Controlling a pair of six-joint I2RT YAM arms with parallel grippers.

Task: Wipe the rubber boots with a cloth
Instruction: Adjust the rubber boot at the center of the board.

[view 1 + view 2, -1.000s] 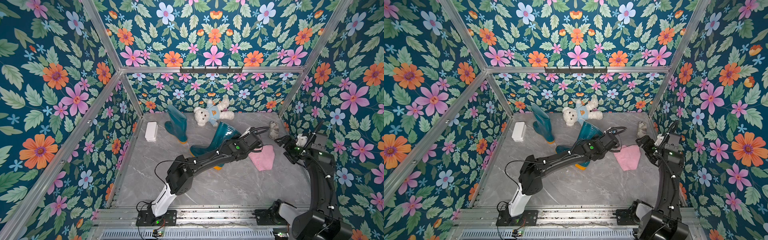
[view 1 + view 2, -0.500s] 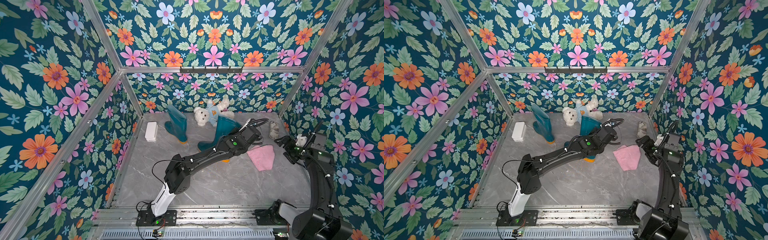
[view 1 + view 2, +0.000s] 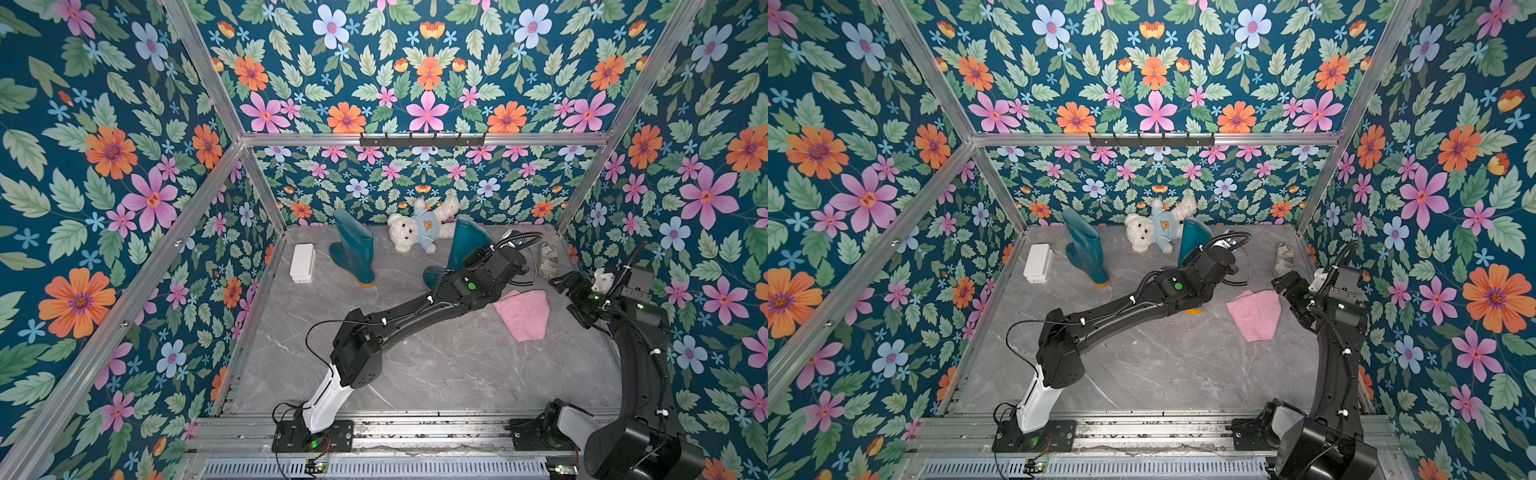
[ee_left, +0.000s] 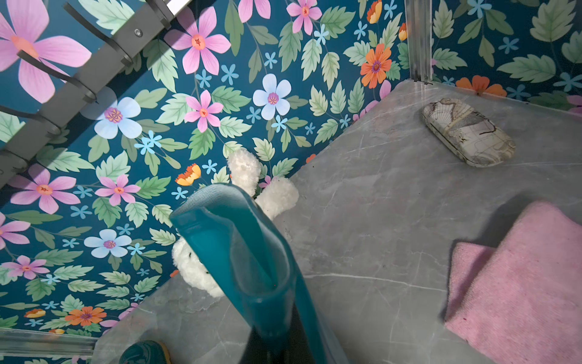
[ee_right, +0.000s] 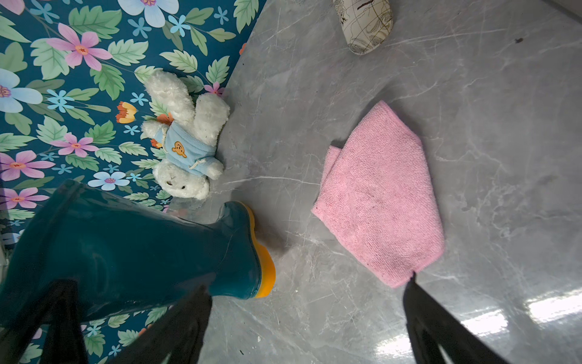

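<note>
I will next move my left gripper outward and down to set the boot on the tabletop beside the teddy bear (image 3: pixel 436 261) and release its rim, as the boot's sole hangs clear.
One teal rubber boot (image 3: pixel 353 253) (image 3: pixel 1086 249) stands upright at the back left. My left gripper (image 3: pixel 484 253) (image 3: pixel 1208 253) is shut on the shaft rim of the other boot (image 3: pixel 465 243) (image 4: pixel 245 252) (image 5: pixel 141 252), which stands nearly upright beside the teddy bear; its yellow sole (image 5: pixel 264 268) is close to the table. The pink cloth (image 3: pixel 523 313) (image 3: pixel 1256 313) (image 4: pixel 522 283) (image 5: pixel 381 192) lies folded on the table to the right of that boot. My right gripper (image 3: pixel 567 297) (image 5: pixel 305 327) hovers open near the cloth's right edge, holding nothing.
A white teddy bear (image 3: pixel 419 232) (image 5: pixel 185 148) lies against the back wall. A white box (image 3: pixel 302 262) sits at the back left, and a mottled beige case (image 3: pixel 547 259) (image 4: pixel 467 135) at the back right. A hook rail (image 3: pixel 422 139) runs along the back wall.
My left arm has swung the held boot from a low lean to nearly upright and carried it back toward the bear. The right arm and cloth have not moved.
</note>
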